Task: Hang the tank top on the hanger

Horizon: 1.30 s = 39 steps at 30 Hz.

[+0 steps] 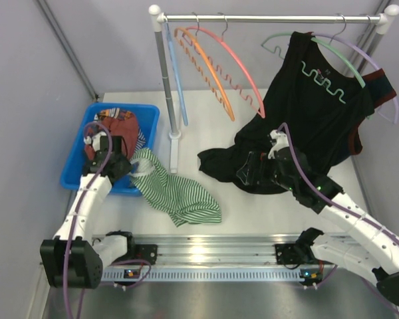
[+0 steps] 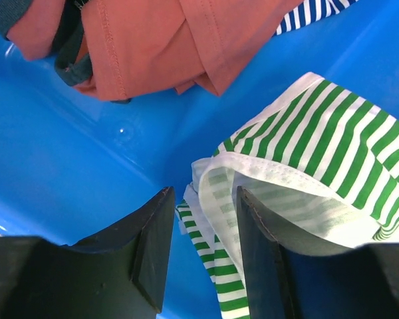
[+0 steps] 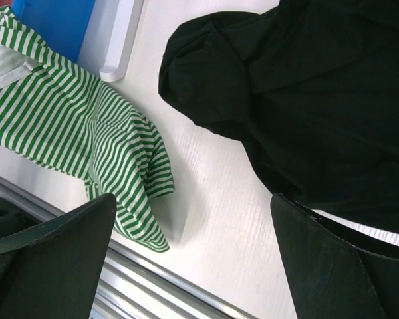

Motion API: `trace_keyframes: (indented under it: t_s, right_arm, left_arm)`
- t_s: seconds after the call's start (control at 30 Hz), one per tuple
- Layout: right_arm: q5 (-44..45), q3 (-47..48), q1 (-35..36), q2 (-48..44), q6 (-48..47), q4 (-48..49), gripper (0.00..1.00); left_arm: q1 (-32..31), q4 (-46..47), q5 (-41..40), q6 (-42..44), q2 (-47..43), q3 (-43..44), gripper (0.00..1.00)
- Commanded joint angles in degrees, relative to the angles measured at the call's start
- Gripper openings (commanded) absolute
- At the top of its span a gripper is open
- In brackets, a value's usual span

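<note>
My left gripper lowers its open fingers slightly next and closes them on the tank top's white-trimmed edge (image 1: 132,174) (image 2: 205,189), since that trim lies just below, between my fingers.
The green-and-white striped tank top (image 1: 176,189) drapes from the blue bin's right rim down onto the table. It also shows in the left wrist view (image 2: 319,153) and the right wrist view (image 3: 73,126). My left gripper (image 1: 128,166) is at the bin's right edge. Its jaws (image 2: 203,193) are partly open around the top's white-trimmed edge, with a gap still showing beside the cloth. The pink hanger (image 1: 243,66) hangs on the rail at the back. My right gripper (image 1: 251,169) is wide open and empty (image 3: 193,259) above the table, at the edge of the black garment.
The blue bin (image 1: 76,156) holds a red cloth (image 1: 116,123). An orange hanger (image 1: 209,70) and a light blue hanger (image 1: 176,73) hang left of the pink one. A large black garment (image 1: 306,113) hangs from a green hanger and spills onto the table. The rack's post (image 1: 165,80) stands mid-table.
</note>
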Motion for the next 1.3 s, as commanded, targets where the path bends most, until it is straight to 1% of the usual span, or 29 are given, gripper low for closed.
trace_keyframes:
  t_s: [0.0,0.17,0.2,0.27,0.33,0.37,0.4,0.43,0.47,0.57,0.67,0.7,0.8,0.83,0.9,1.0,1.03,1.1,1.13,1.17,1.2,1.27]
  right_arm:
    - [-0.32,-0.49,0.81,-0.96,0.51,2.63,1.00]
    - [-0.58,-0.67,0.81,-1.05,0.69,2.89,1.00]
    - [-0.58,-0.67,0.81,-1.13,0.77,2.98,1.00]
    - [-0.58,-0.67,0.81,-1.14,0.60,2.81,1.00]
    - [-0.58,-0.67,0.81,-1.22,0.60,2.81,1.00]
    - [-0.67,-0.58,0.81,-1.22,0.60,2.72,1.00]
    - [-0.59,-0.49,0.81,-1.22,0.60,2.63,1.00]
    - [-0.58,-0.23,0.81,-1.31,0.60,2.46,1.00]
    - [-0.58,-0.23,0.81,-1.31,0.60,2.45,1.00]
    - [-0.67,0.30,0.81,-1.49,0.51,2.37,1.00]
    - [-1.11,1.09,0.81,-1.66,0.51,2.54,1.00]
    - [-1.37,1.35,0.81,-1.75,0.68,2.80,1.00]
    - [-2.95,1.88,0.73,-2.10,1.21,3.68,1.00]
    - [-3.31,2.06,0.81,-2.19,1.39,3.94,1.00]
    - [-3.48,2.23,0.81,-2.45,2.09,4.30,1.00]
    - [-6.64,2.32,0.81,-3.07,3.49,5.88,1.00]
    - [-7.26,1.97,0.81,-3.24,4.02,7.27,1.00]
    - [-9.36,1.27,0.73,-3.94,6.04,9.21,1.00]
    - [-11.03,0.05,0.81,-4.21,6.83,12.09,1.00]
    - [-11.74,-0.75,0.90,-4.56,8.49,13.69,1.00]
    - [-12.53,-2.58,0.90,-5.26,9.20,17.53,0.97]
    - [-14.47,-4.26,1.07,-5.79,11.23,21.51,0.90]
  left_arm:
    - [0.31,3.62,-0.01,0.71,0.34,-0.91,0.47]
    - [0.49,5.73,-1.42,-0.08,0.25,-3.28,0.44]
    - [0.49,6.34,-1.42,-0.34,0.43,-3.55,0.39]
    - [0.49,7.22,-1.16,-0.61,0.60,-3.90,0.34]
    - [0.49,8.01,-0.46,-0.70,0.26,-3.81,0.18]
    - [0.49,8.19,0.24,-0.52,-0.18,-3.46,0.06]
    - [0.49,8.19,1.38,-0.09,-0.97,-3.20,0.00]
    - [0.49,8.02,5.57,1.22,-4.54,-1.89,0.00]
    - [0.49,8.80,11.26,1.93,-6.15,-0.66,0.00]
    - [0.05,9.94,20.17,5.10,-11.76,2.32,0.00]
    - [-1.18,7.41,25.20,6.07,-13.80,7.06,0.00]
    - [-1.44,5.83,27.12,5.81,-14.24,7.96,0.00]
    - [-2.76,5.03,31.09,4.59,-16.79,10.07,0.00]
    - [-3.63,5.03,33.71,4.23,-17.41,10.34,0.00]
    - [-4.87,5.11,35.22,2.31,-19.25,10.87,0.00]
    - [-8.38,6.08,35.85,-0.24,-21.19,10.17,0.00]
    - [-11.00,6.52,35.58,-0.87,-21.71,9.73,0.00]
    - [-14.09,7.66,33.57,-2.36,-22.60,8.06,0.00]
    - [-17.58,8.10,31.30,-2.89,-22.95,6.75,0.00]
    - [-19.53,9.15,30.23,-4.02,-23.04,6.04,0.00]
    - [-23.38,9.68,28.65,-4.56,-23.04,5.51,0.00]
    - [-27.09,12.04,25.49,-6.22,-22.60,4.10,0.00]
